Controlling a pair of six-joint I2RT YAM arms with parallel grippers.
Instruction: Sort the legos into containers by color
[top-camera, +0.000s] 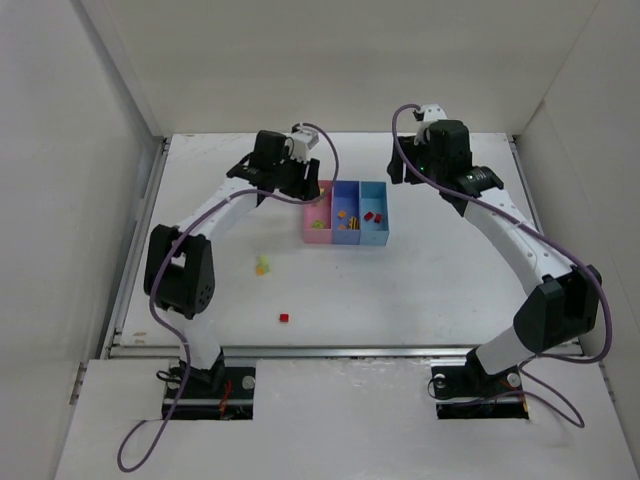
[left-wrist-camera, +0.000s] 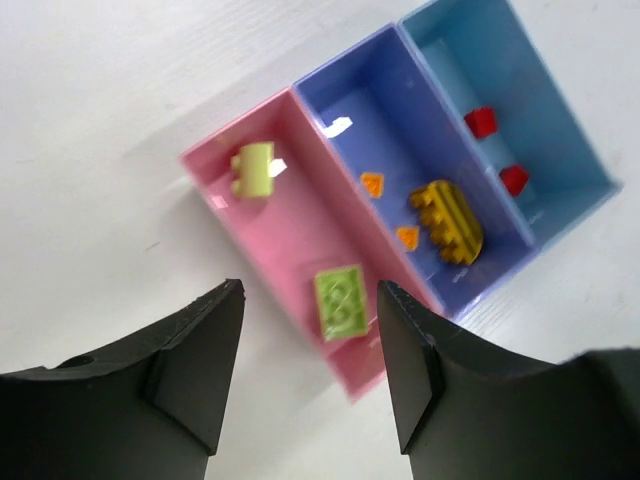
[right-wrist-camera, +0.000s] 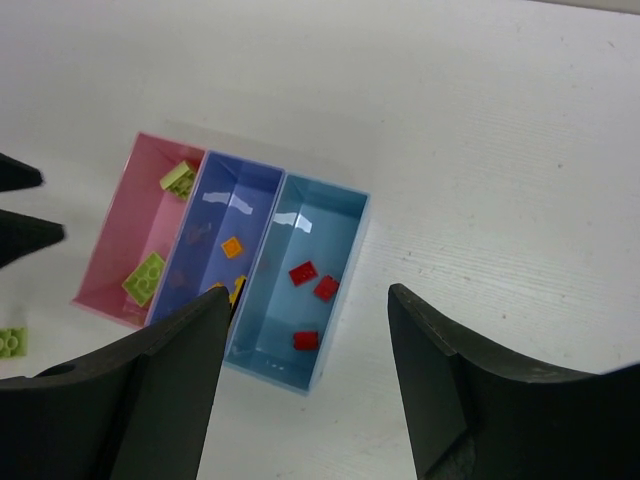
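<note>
The left gripper moves back from the pink bin (left-wrist-camera: 290, 215) next, before it gets down onto the loose yellow-green brick.
The tray of three joined bins sits mid-table: pink (top-camera: 318, 222), blue-violet (top-camera: 345, 224), light blue (top-camera: 373, 222). In the left wrist view the pink bin (left-wrist-camera: 290, 215) holds two yellow-green bricks (left-wrist-camera: 340, 301), the blue-violet bin (left-wrist-camera: 385, 120) two small orange pieces (left-wrist-camera: 372, 182) and a yellow piece (left-wrist-camera: 447, 220), and the light blue bin (left-wrist-camera: 520, 90) red bricks (left-wrist-camera: 481, 121). My left gripper (left-wrist-camera: 310, 335) is open and empty above the pink bin's far end. My right gripper (right-wrist-camera: 310, 295) is open and empty, high over the light blue bin (right-wrist-camera: 330, 215) with its three red bricks (right-wrist-camera: 302, 272).
A loose yellow-green brick (top-camera: 262, 265) lies on the table left of the tray; it also shows in the right wrist view (right-wrist-camera: 10, 342). A loose red brick (top-camera: 284, 318) lies nearer the front edge. White walls enclose the table on three sides.
</note>
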